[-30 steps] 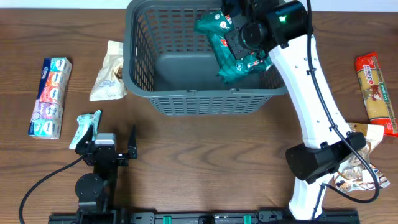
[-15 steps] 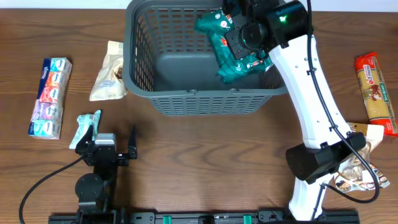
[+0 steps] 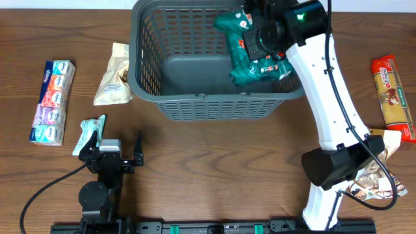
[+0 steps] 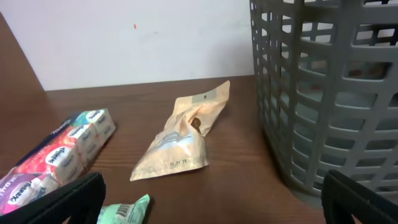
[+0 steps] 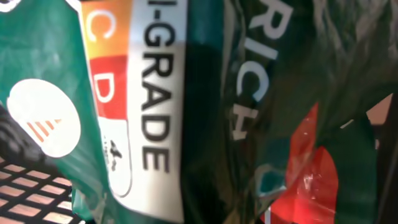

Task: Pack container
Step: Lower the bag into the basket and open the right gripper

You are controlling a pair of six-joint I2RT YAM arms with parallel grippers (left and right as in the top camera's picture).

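Observation:
My right gripper should first move down a little toward the basket's bottom [image 3: 228,67] to let go of the green coffee bag.
The container, a large dark grey lattice basket [image 3: 201,107], stands at the back middle of the table and also shows in the left wrist view [image 4: 329,93]. My right gripper [image 3: 263,36] is over the basket's right half, shut on a crumpled green coffee bag [image 3: 250,62] that hangs inside the basket's rim. The bag fills the right wrist view [image 5: 155,112] and hides the fingers there. My left gripper [image 3: 119,151] rests low at the front left, open and empty, with its fingers wide apart [image 4: 211,205].
Left of the basket lie a beige pouch [image 3: 114,75] [image 4: 183,134], a multicoloured tissue pack [image 3: 52,101] [image 4: 56,152] and a small mint pack [image 3: 91,133] [image 4: 124,211]. At the right lie a red-orange pack [image 3: 393,97] and a beige pack [image 3: 377,172] by the right arm's base.
My right gripper has shifted a little to the right with the green bag. The left arm has not moved.

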